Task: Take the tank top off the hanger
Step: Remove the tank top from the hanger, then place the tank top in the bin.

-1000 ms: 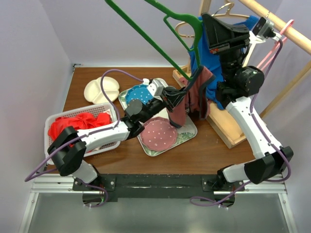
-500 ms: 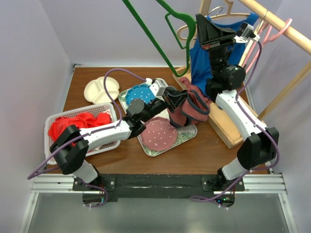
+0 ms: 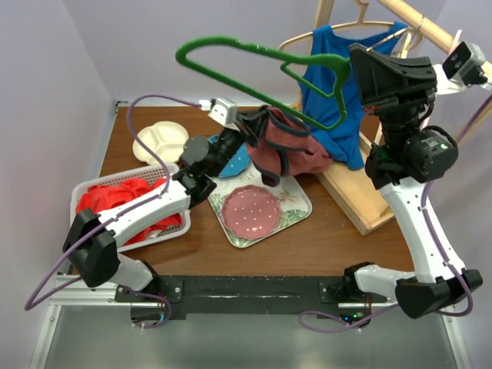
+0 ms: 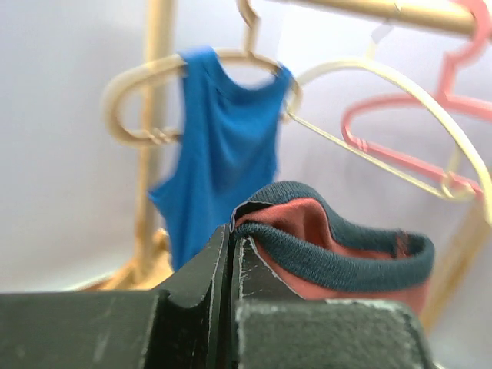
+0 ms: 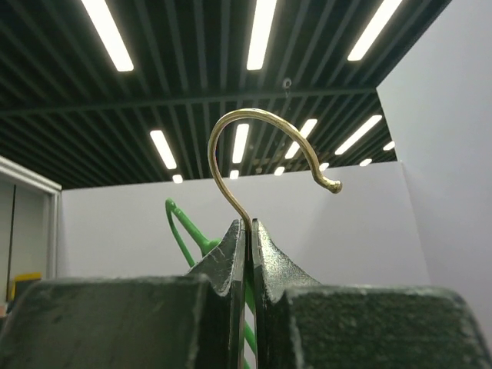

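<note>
My left gripper will next lift the tank top away from the green hanger point(image 3: 231, 44). Then it will tilt down and lower over the white basket, which already has red clothes in it.
A dusty-red tank top point(image 3: 290, 147) with dark grey trim hangs bunched above the tray, and my left gripper point(image 3: 250, 127) is shut on its trimmed edge. In the left wrist view the trim point(image 4: 323, 250) comes straight out from between the closed fingertips of the left gripper point(image 4: 233, 231). My right gripper point(image 3: 355, 63) is shut on the gold hook point(image 5: 261, 123) of the green hanger point(image 3: 231, 44), which lies nearly level in the air. The hanger's lower arm crosses just over the tank top. I cannot tell whether a strap still loops round it.
A wooden rack point(image 3: 361, 201) at the right carries a blue tank top point(image 3: 330, 100) on a cream hanger, with a pink hanger point(image 4: 415, 115) beside it. Below lie a tray point(image 3: 296, 209) with a pink plate point(image 3: 250, 209), a white divided plate point(image 3: 160, 142) and a white basket point(image 3: 178, 224) holding red clothes.
The right arm has swung the green hanger from steeply slanted to nearly level and drawn back to the right. The left gripper has risen and pulled the tank top up and left.
</note>
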Controlling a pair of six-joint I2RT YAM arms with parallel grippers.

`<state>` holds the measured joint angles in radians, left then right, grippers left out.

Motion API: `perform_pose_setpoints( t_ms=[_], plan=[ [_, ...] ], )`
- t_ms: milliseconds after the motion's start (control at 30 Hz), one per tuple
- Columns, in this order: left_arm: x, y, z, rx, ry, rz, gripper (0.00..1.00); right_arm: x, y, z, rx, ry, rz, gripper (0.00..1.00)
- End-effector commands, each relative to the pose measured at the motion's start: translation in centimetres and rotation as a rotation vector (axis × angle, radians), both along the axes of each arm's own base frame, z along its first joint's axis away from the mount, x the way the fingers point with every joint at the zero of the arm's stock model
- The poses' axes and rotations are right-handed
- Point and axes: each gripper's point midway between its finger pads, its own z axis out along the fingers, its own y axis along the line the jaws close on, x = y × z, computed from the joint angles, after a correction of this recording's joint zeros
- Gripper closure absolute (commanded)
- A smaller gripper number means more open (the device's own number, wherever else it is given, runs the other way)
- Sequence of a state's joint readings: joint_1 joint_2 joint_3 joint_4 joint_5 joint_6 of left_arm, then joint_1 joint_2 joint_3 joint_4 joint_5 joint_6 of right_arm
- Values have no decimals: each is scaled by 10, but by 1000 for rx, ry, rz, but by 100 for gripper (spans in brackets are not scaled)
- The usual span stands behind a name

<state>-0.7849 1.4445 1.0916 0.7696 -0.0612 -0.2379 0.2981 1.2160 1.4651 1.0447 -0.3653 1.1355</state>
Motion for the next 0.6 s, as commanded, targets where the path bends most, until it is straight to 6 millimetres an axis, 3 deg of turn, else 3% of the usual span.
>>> perform_pose_setpoints(
  t_ms=[0,133,167,200,267,300,333,400,433,467,500,567],
  plan=[
    [0,49,97,-114,-154,118,100,1,16,-25,-132,-2,14,100],
    [-2,78,133,-103,-207,224,100,-4,21,-53,-189,9,8,100],
    [0,83,133,-54,-214,261,100,-13,22,-57,-215,-17,8,100],
    [-2,92,149,-56,-227,295,100,-14,24,-61,-226,-16,8,100],
    [6,115,151,11,-186,413,100,-13,25,-71,-241,-7,6,100],
    [4,129,164,-2,-185,463,100,-21,24,-73,-251,-24,7,100],
    [8,153,167,-10,-161,549,100,-21,25,-77,-266,-26,-4,100],
    [8,180,170,3,-143,637,100,-26,26,-81,-292,-28,-13,100],
    [8,206,175,-7,-130,714,100,-26,26,-83,-302,-31,-31,100],
    [14,217,167,47,-92,760,100,-27,26,-84,-312,-31,-39,100],
    [9,235,182,38,-94,804,100,-26,26,-86,-329,-18,-49,100],
    [12,275,185,95,-44,931,100,-26,26,-88,-342,-20,-74,100]
  ],
)
